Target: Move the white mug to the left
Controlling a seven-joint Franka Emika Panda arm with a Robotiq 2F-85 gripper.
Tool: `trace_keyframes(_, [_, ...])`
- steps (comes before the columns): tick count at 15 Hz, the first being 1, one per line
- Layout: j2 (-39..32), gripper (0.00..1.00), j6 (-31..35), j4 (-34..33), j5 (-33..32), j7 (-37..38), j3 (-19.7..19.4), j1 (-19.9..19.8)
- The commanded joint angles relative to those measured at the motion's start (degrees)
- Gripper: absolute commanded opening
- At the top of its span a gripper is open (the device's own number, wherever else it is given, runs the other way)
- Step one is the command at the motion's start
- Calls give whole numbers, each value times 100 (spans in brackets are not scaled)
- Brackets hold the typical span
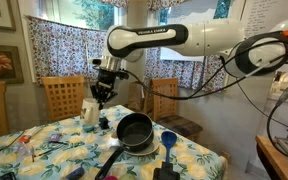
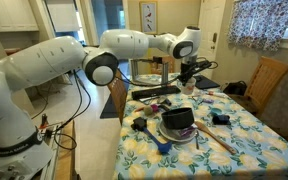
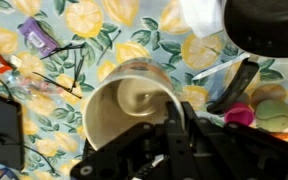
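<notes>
My gripper lowers the mug (image 1: 90, 110) base first onto the clear patch of tablecloth beside the pan's handle next and releases the mug's rim, as that patch is below my gripper.
The white mug (image 3: 129, 105) is held above the lemon-print tablecloth, its open mouth facing the wrist camera. My gripper (image 3: 172, 118) is shut on its rim, one finger inside and one outside. In an exterior view the mug (image 1: 90, 110) hangs under the gripper (image 1: 100, 97), above the table to the left of the black frying pan (image 1: 136, 130). In an exterior view the gripper (image 2: 187, 78) holds the mug (image 2: 188, 89) above the far part of the table.
The black frying pan (image 2: 177, 120) sits on a plate mid-table, and shows in the wrist view (image 3: 264, 25). A blue ladle lies beside it. Small items litter the tablecloth (image 3: 44, 45). Wooden chairs (image 1: 62, 97) stand around the table.
</notes>
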State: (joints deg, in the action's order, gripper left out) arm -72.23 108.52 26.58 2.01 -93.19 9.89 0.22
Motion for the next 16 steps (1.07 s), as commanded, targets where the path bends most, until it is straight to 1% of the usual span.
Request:
trace_keyframes(1, [-423,2,127,-391,-74,337,-217,353])
trace_keyframes(2, [-392,2,329,-215,-104,432,-274,430])
trace_keyframes(3, [-430,2,385,-224,-181,611,-381,557])
trace_keyframes(4, [-458,2,437,-217,-339,879,-570,698])
trace_keyframes(7, [-509,2,329,-152,-699,1440,-925,986])
trace_keyframes(8, [-550,2,319,-151,-758,1536,-961,1045])
trace_keyframes(9, [-594,2,342,-173,-801,1613,-985,1084])
trace_keyframes(10, [-678,2,500,-232,-790,1601,-950,1084])
trace_keyframes(13, [-826,2,895,-282,-632,1507,-762,986])
trace_keyframes(16, [-886,2,1077,-250,-598,1616,-708,973])
